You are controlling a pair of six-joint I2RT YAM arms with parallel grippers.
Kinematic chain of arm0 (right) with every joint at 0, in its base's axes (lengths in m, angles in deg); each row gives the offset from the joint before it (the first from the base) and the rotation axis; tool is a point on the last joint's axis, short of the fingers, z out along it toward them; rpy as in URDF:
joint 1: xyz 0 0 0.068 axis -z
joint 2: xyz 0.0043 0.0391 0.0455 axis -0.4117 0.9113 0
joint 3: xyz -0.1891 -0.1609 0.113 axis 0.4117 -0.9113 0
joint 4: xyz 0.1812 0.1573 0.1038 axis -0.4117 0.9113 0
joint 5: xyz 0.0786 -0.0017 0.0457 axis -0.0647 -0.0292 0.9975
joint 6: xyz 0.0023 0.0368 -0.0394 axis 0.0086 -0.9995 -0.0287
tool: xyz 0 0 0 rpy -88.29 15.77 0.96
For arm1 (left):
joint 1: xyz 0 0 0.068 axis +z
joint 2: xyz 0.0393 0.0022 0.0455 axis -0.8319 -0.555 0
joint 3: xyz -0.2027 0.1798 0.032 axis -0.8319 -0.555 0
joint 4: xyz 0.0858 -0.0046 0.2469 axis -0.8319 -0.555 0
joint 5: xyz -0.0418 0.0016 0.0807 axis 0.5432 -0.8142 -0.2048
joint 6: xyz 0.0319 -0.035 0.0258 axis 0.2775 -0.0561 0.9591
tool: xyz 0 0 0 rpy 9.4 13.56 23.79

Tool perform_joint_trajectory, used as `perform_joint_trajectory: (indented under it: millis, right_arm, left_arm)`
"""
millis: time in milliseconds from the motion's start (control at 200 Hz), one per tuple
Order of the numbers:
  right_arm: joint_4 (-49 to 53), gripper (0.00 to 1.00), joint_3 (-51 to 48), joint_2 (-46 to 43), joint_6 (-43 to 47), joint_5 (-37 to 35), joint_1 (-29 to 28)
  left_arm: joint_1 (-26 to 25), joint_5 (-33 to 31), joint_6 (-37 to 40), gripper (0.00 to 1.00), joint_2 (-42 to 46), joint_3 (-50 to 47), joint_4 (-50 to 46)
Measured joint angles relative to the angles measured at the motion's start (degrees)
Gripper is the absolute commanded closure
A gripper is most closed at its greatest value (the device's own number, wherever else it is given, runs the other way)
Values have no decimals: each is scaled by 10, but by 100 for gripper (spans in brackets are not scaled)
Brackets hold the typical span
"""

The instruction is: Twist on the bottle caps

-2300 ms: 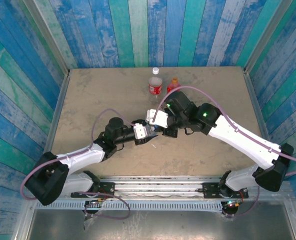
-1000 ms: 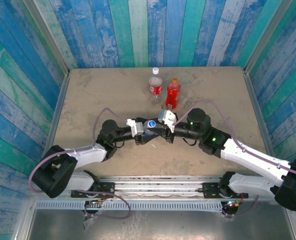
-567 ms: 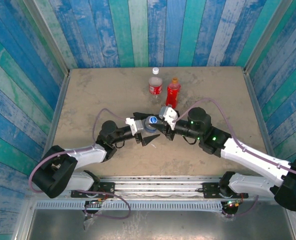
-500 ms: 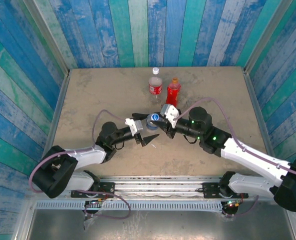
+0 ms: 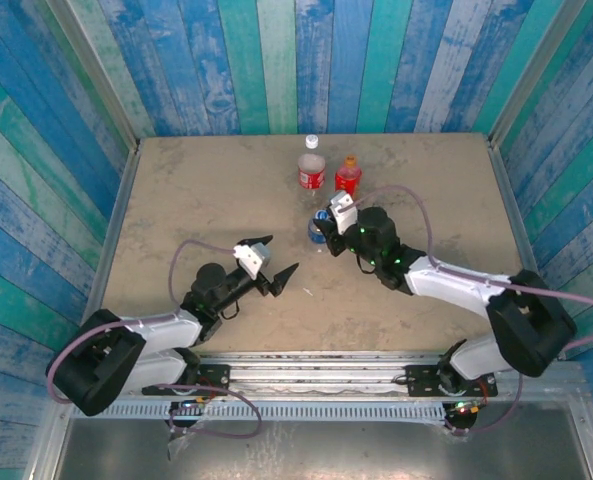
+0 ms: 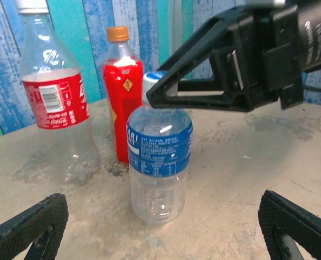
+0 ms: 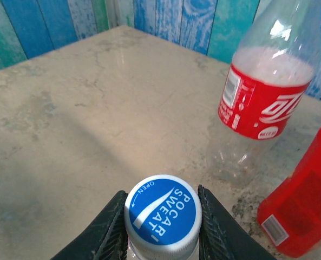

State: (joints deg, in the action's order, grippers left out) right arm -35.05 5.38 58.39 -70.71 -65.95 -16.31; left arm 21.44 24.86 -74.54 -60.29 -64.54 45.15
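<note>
Next, my right gripper will move slightly down and outward, then spread both fingers and release the blue cap, since the blue-label bottle (image 5: 316,233) stands upright below, cap on its neck.
The short clear bottle with a blue label (image 6: 160,157) stands upright on the table, just in front of the two other bottles. My right gripper (image 7: 162,201) is shut on its blue cap (image 7: 163,210), one finger on each side, and shows in the top view as the right gripper (image 5: 322,226). Behind it stand the clear bottle with a red label (image 6: 54,103), wearing a white cap (image 6: 33,5), and the all-red bottle (image 6: 122,92), wearing an orange cap (image 6: 118,34). My left gripper (image 5: 268,276) is open wide and empty, back from the blue-label bottle (image 5: 316,233).
Blue and green plank walls close the table (image 5: 196,190) at the back and both sides. A small white scrap (image 5: 307,291) lies near my left gripper. Open tabletop lies to the left and right of the bottle group.
My left gripper opened, let go of the blue-label bottle and drew back toward the near left. My right gripper moved the bottle by its cap toward the back, close to the other two.
</note>
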Motion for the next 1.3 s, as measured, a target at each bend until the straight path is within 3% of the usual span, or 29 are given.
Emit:
perform_joint_trajectory:
  millis: [180,551,711,871,1016,1186,1302]
  right_arm:
    - [-38,74,11,56,-19,2,8]
    - [-10,18,33,49,16,15,11]
    - [14,5,33,-24,48,11,15]
    - [25,1,8,-111,96,-29,33]
    - [24,0,-55,-172,118,-70,109]
    - [14,0,-130,-185,124,-121,201]
    - [-6,0,-158,-159,125,-133,246]
  left_arm:
    - [0,-7,-1,6,9,-3,-5]
    - [0,-18,0,6,15,5,-41]
    - [22,-43,10,6,28,52,-102]
    - [76,-91,31,6,33,99,-151]
    - [141,-164,38,6,48,95,-171]
    - [213,-238,37,6,63,60,-149]
    - [256,-253,27,6,38,38,-111]
